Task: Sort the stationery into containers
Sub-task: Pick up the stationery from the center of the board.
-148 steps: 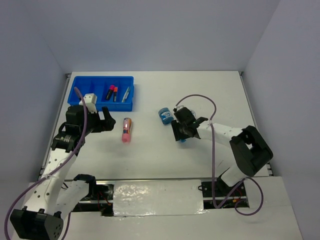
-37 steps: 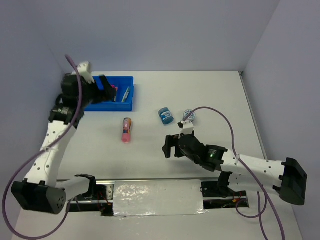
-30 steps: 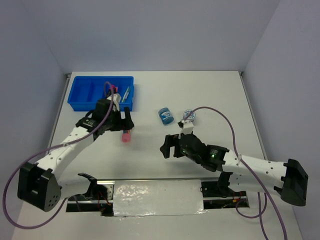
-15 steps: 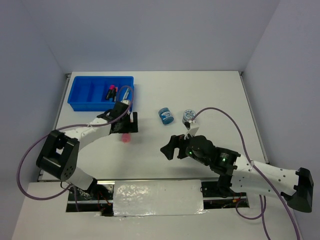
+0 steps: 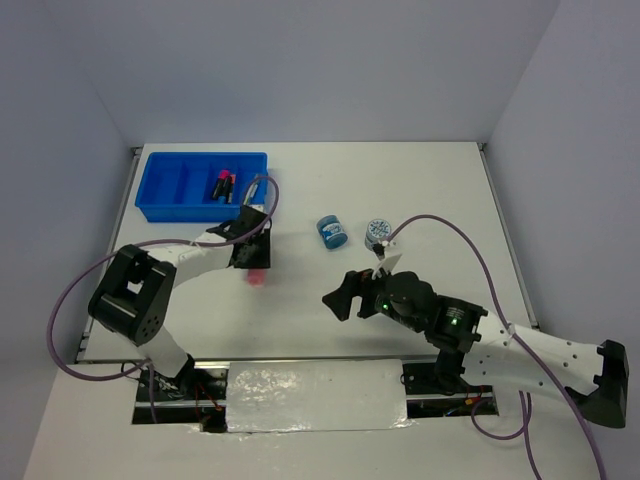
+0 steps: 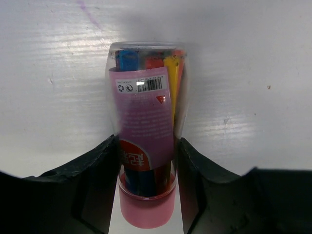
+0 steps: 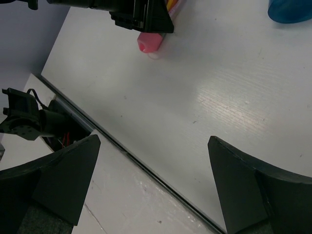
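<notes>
The pink tube (image 6: 146,126) goes up and outward in my left gripper over the blue tray (image 5: 165,205) next, then down into the tray's empty section beside the markers, as it is free.
The pink tube (image 6: 146,126), clear with a pink label and pink cap, lies on the white table. My left gripper (image 6: 147,146) is shut on it, a black finger pressed to each side. In the top view the gripper (image 5: 250,254) covers the tube, and only its pink cap (image 5: 254,277) shows. The blue tray (image 5: 165,205) stands at the far left with short black markers (image 5: 222,185) in one compartment. Two round jars sit mid-table, one standing and a blue one lying on its side. My right gripper (image 5: 340,297) hovers open and empty near the front edge (image 7: 153,141).
The right wrist view looks down on the table's front edge (image 7: 146,163), with the pink tube's cap (image 7: 150,41), the left gripper (image 7: 141,12) and a blue jar (image 7: 290,9) at its top. A purple cable (image 5: 262,185) loops over the tray's right end.
My left arm swung from the tray down to the pink tube and its jaws closed onto it. The right arm rose, moved toward the front and opened fully.
</notes>
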